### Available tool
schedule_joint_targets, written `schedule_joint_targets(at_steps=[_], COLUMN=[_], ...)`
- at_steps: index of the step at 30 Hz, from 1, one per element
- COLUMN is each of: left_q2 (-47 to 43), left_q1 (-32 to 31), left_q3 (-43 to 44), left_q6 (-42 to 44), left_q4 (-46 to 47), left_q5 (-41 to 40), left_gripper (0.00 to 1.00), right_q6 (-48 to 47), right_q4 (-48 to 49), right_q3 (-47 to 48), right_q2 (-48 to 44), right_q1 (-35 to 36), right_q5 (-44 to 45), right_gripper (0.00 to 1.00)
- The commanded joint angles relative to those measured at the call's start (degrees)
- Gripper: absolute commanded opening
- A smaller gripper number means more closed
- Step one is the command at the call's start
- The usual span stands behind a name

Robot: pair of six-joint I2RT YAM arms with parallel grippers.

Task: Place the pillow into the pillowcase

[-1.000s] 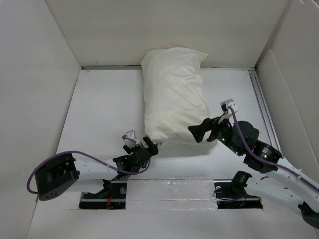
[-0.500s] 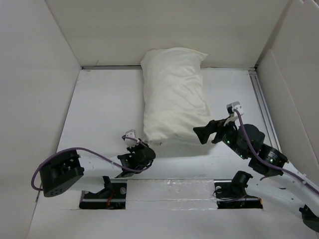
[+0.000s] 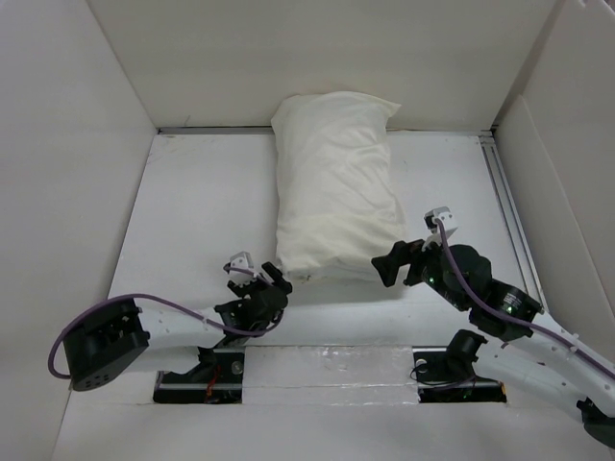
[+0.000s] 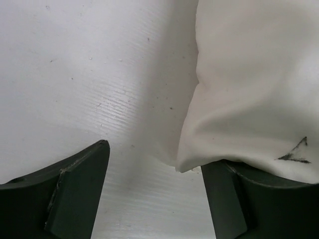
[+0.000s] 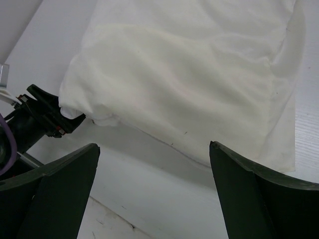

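Observation:
My left gripper is at the pillowcase's near corner, and the fold there already hangs between its open fingers. It should stay there and close its fingers around the corner tip (image 3: 291, 277) (image 4: 187, 162) next.
The cream pillowcase (image 3: 332, 187) lies plump and wrinkled down the middle of the table, its far end against the back wall. The pillow is hidden inside it; a whiter bulge shows at the near-left corner in the right wrist view, but I cannot tell what it is. My left gripper (image 3: 258, 275) is open at that near-left corner. The corner tip (image 4: 187, 167) hangs between the jaws, with fabric bearing a small dark mark (image 4: 294, 153) draped over the right finger (image 4: 239, 204). My right gripper (image 3: 388, 263) is open just off the near-right corner, with the case's near hem (image 5: 199, 157) ahead of it.
White walls close in the table on the left, back and right. A metal rail (image 3: 506, 206) runs along the right side. A taped strip (image 3: 332, 360) and both arm bases line the near edge. The purple cable (image 3: 173, 305) loops along the left arm.
The left gripper shut beside the near-left corner, then opened again and shifted slightly left. The right gripper drew back a little from the near-right corner toward the near edge.

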Motion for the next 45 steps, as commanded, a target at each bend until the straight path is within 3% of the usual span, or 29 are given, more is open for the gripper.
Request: schedule_joint_targets(at_steps=[1,2,7,10,14,16,19,20,23,25,30,34,37,40,45], left_q2=[-0.64,0.06,2.17,3.93,6.22,6.75,2.90,1.75,-2.82,-4.85,-10.30,-11.54,-11.54,-11.01,-12.67], left_q1=[1.12,1.91,3.77,3.77,4.29,4.29,4.82,4.82,7.27,10.08,24.22,32.58,34.18,34.18,34.18], left_q3=[-0.42,-0.42,-1.73,-2.26,-1.73,0.28,5.11,6.43,11.00,12.23,12.77,16.19,19.18,19.71,18.57], left_q6=[4.46,4.99,9.39,12.46,13.61,11.43,5.45,1.78,0.51,4.35,7.89,11.40,13.34,13.34,14.39], left_q4=[7.30,9.65,17.31,21.62,22.69,16.94,4.54,-4.29,-14.28,-14.32,-15.63,-16.25,-17.47,-18.01,-17.48], left_q5=[-0.37,-0.37,2.79,2.79,1.39,0.69,-1.33,-1.95,-1.43,2.86,11.22,17.19,17.73,17.73,17.73], left_gripper=[0.68,0.66,0.34,0.26,0.07,0.00,0.00,0.00,0.00,0.00,0.00,0.00,0.00,0.00,0.00], right_q6=[0.60,0.60,0.60,1.30,2.45,3.84,6.74,9.97,16.49,16.51,15.37,10.81,8.17,8.16,5.35], right_q4=[0.73,0.20,0.20,0.20,0.20,-0.42,-2.53,-4.61,-7.36,-4.12,-0.59,3.87,6.34,8.72,12.76], right_q3=[2.33,2.34,2.34,1.03,-0.29,-0.30,-1.69,-2.23,-5.12,-7.93,-10.93,-10.93,-11.46,-12.07,-13.83], right_q2=[-0.49,-0.49,-0.49,-0.49,-0.49,-1.02,-1.02,0.03,1.09,-0.48,-2.60,3.09,8.54,11.02,9.27], right_q1=[-0.27,-0.27,-0.27,-0.27,-0.27,-0.27,-0.80,-0.80,-0.80,-0.80,-0.80,-0.28,1.39,4.99,9.30], right_q5=[-0.01,0.52,1.13,1.75,2.45,3.77,7.11,8.16,12.04,9.85,9.32,5.02,0.88,2.19,2.72], right_gripper=[0.97,0.97,0.97,0.97,0.97,0.97,0.99,0.99,0.99,1.00,1.00,1.00,1.00,1.00,1.00])
